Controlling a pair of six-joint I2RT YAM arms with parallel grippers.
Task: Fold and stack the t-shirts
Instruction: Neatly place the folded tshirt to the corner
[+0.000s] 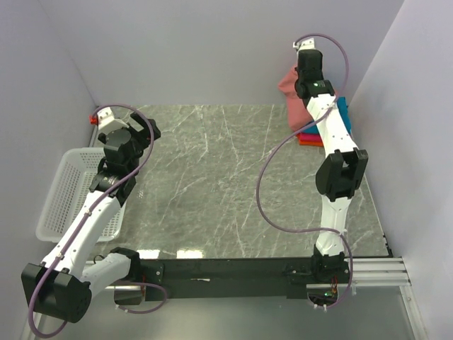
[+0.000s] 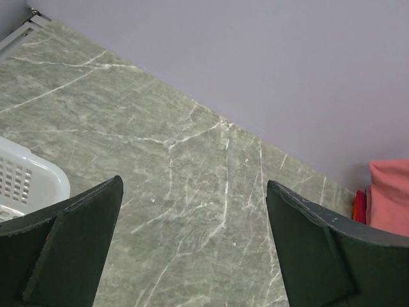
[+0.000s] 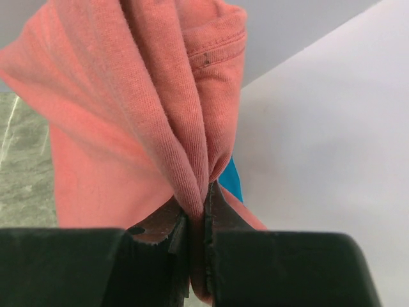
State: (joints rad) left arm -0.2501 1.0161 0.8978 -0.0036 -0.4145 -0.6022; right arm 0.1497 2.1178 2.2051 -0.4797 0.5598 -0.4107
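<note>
My right gripper moves toward the wall and down next and lays the salmon t-shirt's fold over the teal (image 1: 343, 110). It still shows uncovered on the wall side of the stack.
My right gripper (image 1: 305, 74) is raised in the far right corner and shut on a pinch of the salmon t-shirt (image 1: 288, 84). In the right wrist view the cloth (image 3: 147, 102) bunches out of the closed gripper (image 3: 206, 211), with its collar seam at the top. Below it lies a stack of folded shirts: teal (image 1: 343, 110) above magenta and orange edges (image 1: 308, 139). A teal sliver (image 3: 231, 180) shows behind the salmon cloth. My left gripper (image 1: 145, 130) is open and empty above the table's left side, far from the shirts; it also shows in the left wrist view (image 2: 195, 185).
A white mesh basket (image 1: 65, 190) stands on the table at its left edge, its rim also in the left wrist view (image 2: 32, 173). Grey marble table (image 1: 226, 184). Walls close in at the back and right. The salmon shirt (image 2: 390, 195) shows far right.
</note>
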